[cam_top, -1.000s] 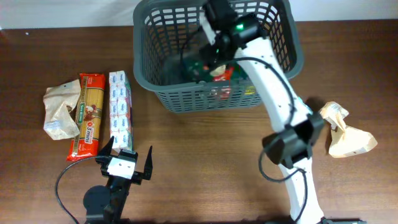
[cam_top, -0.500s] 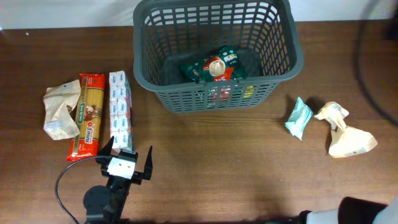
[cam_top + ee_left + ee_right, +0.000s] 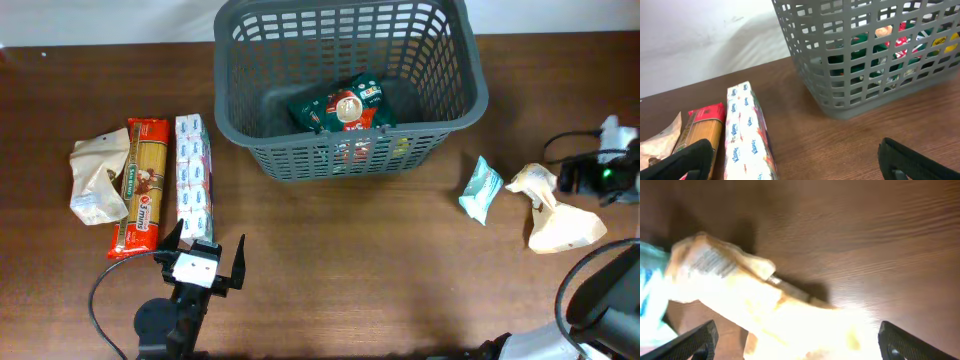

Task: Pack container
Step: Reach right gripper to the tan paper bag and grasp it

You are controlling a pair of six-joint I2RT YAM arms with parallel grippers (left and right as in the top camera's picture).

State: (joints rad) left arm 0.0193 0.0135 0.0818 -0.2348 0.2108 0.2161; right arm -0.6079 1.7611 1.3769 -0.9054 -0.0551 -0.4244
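Observation:
The right gripper shifts to the left in the overhead view over the tan bag next and lowers to its narrow middle (image 3: 546, 206) (image 3: 767, 308).
The container (image 3: 300, 160), a dark grey lattice basket, stands at the table's far middle and shows in the left wrist view (image 3: 840, 102). A green snack packet (image 3: 343, 107) lies inside it. My right gripper (image 3: 570, 178) is open at the right edge, over a tan crumpled bag (image 3: 565, 222). In the right wrist view the bag (image 3: 765, 310) lies below and between the fingers (image 3: 800, 342), overexposed. My left gripper (image 3: 200, 262) is open and empty near the front left; its fingers (image 3: 800, 165) are just in front of a tissue pack (image 3: 747, 135).
A teal packet (image 3: 481, 189) lies left of the tan bag. At the left lie the tissue pack (image 3: 192, 178), a spaghetti packet (image 3: 140, 187) and a crumpled paper bag (image 3: 95, 177).
My right arm has come out of the basket, leaving the green packet inside, and now sits at the right edge over the tan bag. The left arm has not moved.

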